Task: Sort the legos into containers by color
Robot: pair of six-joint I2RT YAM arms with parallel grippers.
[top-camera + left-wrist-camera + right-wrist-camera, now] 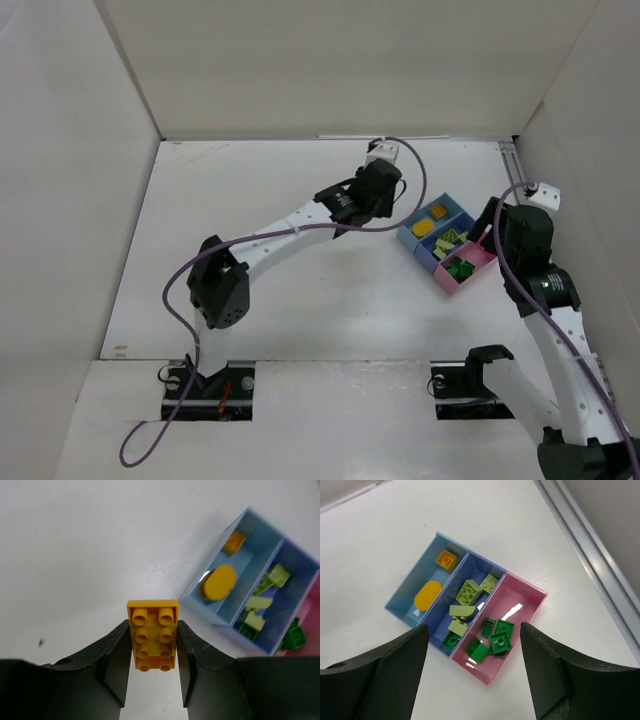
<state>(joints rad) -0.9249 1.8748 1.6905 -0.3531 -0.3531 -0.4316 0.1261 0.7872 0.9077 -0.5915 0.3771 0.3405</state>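
I will move my left gripper across and down over the light blue bin [431, 219] [231, 560] next, between its small orange brick and oval piece, because they are the same color as my lego.
My left gripper [152, 630] is shut on an orange-yellow two-by-four lego [152, 640], studs facing the camera, held above the white table to the left of the containers [260, 610]. In the top view this gripper [378, 188] sits left of the bins [447, 248]. The light blue bin [402, 605] holds a small orange brick [446, 559] and an orange oval piece [428, 595]. Inside the darker blue bin [472, 562] lie lime bricks [469, 591] and one dark green brick [451, 640]. Several dark green bricks [497, 637] lie in the pink bin [527, 602]. My right gripper [474, 630] hangs open above the bins, empty.
A metal rail [590, 555] runs along the table's right edge just beyond the bins. White walls [80, 200] enclose the table on three sides. A purple cable [180, 290] loops along the left arm.
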